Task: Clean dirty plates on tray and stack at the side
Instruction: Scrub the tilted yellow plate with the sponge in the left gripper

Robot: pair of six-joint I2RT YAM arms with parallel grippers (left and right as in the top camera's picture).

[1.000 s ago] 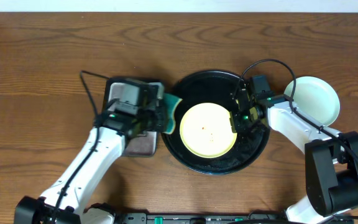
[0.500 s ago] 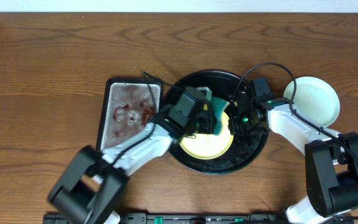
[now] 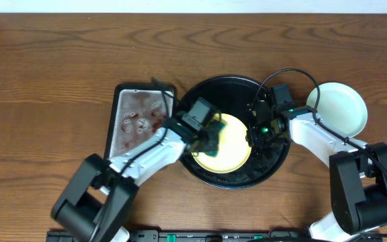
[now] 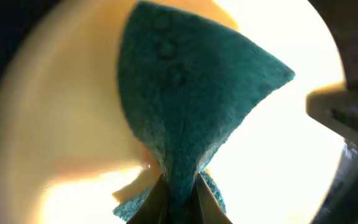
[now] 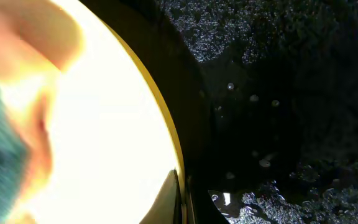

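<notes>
My left gripper lifts off the plate next, crosses to the grey tray's smeared bottom, lowers the sponge (image 4: 191, 106) there and releases it, since foam already wets it.
The pale yellow plate (image 3: 228, 149) lies in the black tray (image 3: 237, 177). My left gripper (image 3: 211, 139) is shut on a teal sponge (image 4: 191, 106) and presses it on the plate's left part; the plate fills the left wrist view (image 4: 55, 124). My right gripper (image 3: 254, 133) is shut on the yellow plate's right rim (image 5: 160, 137), one finger above and one below the edge. A pale mint-green plate (image 3: 341, 107) rests on the table at the right of the tray. A third plate is not in view.
A grey rectangular metal tray (image 3: 140, 121) with red sauce smears and foam lies left of the black tray. The black tray's floor (image 5: 278, 93) is wet with droplets. Cables loop over the tray's back rim.
My left gripper carried the sponge from the grey metal tray onto the yellow plate, then slid it left and down across the plate. The right gripper has kept hold of the rim.
</notes>
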